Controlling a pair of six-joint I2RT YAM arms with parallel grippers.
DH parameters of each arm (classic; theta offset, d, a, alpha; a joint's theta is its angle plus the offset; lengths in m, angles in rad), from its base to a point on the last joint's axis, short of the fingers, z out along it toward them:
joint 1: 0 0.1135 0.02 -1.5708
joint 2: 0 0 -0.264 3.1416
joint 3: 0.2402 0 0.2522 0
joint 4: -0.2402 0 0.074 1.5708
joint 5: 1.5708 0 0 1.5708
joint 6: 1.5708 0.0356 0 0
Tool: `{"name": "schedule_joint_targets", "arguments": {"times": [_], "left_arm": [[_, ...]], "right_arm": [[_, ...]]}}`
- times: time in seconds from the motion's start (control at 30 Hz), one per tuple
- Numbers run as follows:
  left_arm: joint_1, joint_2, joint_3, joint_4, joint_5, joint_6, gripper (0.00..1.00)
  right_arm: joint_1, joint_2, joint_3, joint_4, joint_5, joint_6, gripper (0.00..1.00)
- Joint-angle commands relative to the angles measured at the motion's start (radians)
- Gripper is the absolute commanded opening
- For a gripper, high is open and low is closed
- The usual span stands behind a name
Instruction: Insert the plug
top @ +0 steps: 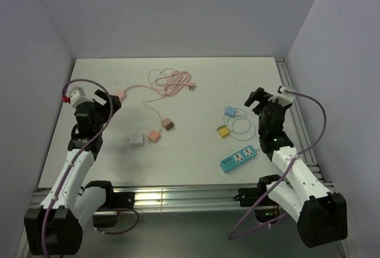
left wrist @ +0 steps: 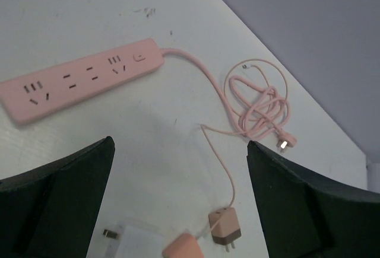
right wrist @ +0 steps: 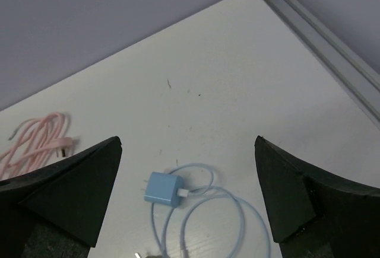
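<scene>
The blue charger lies below on the left in the top view. My right gripper moves to that side next and lowers its open fingers around the charger.
A pink power strip lies far left; its cord runs to a coil ending in a pink plug. A pink-and-brown charger, a pink charger and a white charger lie nearer. My left gripper is open and empty above the table between strip and chargers. A teal power strip, a blue charger with looped blue cable and a yellow charger lie on the right. My right gripper is open and empty above the blue charger.
A metal rail runs along the table's right edge. Grey walls close the far and side edges. In the top view the left gripper covers most of the pink strip, and the right gripper hovers behind the blue charger.
</scene>
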Motion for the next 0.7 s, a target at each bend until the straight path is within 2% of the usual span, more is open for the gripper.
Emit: {"name": "schedule_joint_targets", "arguments": {"times": [0.0,0.07,0.27,0.37,0.4,0.43,0.47,0.53,0.57,0.67], "left_arm": [[0.039,-0.081,-0.007,-0.163,0.047,-0.181,1.0],[0.042,-0.098,-0.01,-0.151,0.173,-0.134,1.0],[0.07,-0.162,-0.009,-0.137,0.398,-0.083,1.0],[0.068,-0.196,-0.025,-0.125,0.478,-0.105,0.93],[0.068,-0.21,-0.048,-0.096,0.552,-0.129,0.89],[0.068,-0.216,-0.061,-0.081,0.585,-0.146,0.81],[0.068,-0.222,-0.071,-0.068,0.616,-0.161,0.78],[0.062,-0.229,-0.085,-0.082,0.633,-0.201,0.74],[0.054,-0.225,-0.084,-0.099,0.63,-0.203,0.73],[-0.001,-0.203,-0.044,-0.186,0.581,-0.15,0.73]], "right_arm": [[-0.007,0.027,0.122,-0.367,-0.037,0.115,1.0],[-0.01,0.098,0.192,-0.445,-0.073,0.121,1.0],[-0.047,0.408,0.467,-0.659,-0.28,0.184,1.0],[-0.047,0.515,0.558,-0.699,-0.377,0.23,0.93],[-0.047,0.532,0.568,-0.699,-0.395,0.253,0.91],[-0.047,0.556,0.581,-0.691,-0.452,0.266,0.89],[-0.047,0.569,0.585,-0.686,-0.475,0.283,0.84],[-0.047,0.613,0.593,-0.674,-0.53,0.354,0.8],[-0.047,0.627,0.59,-0.668,-0.577,0.383,0.74],[-0.044,0.676,0.578,-0.665,-0.598,0.524,0.66]]}}
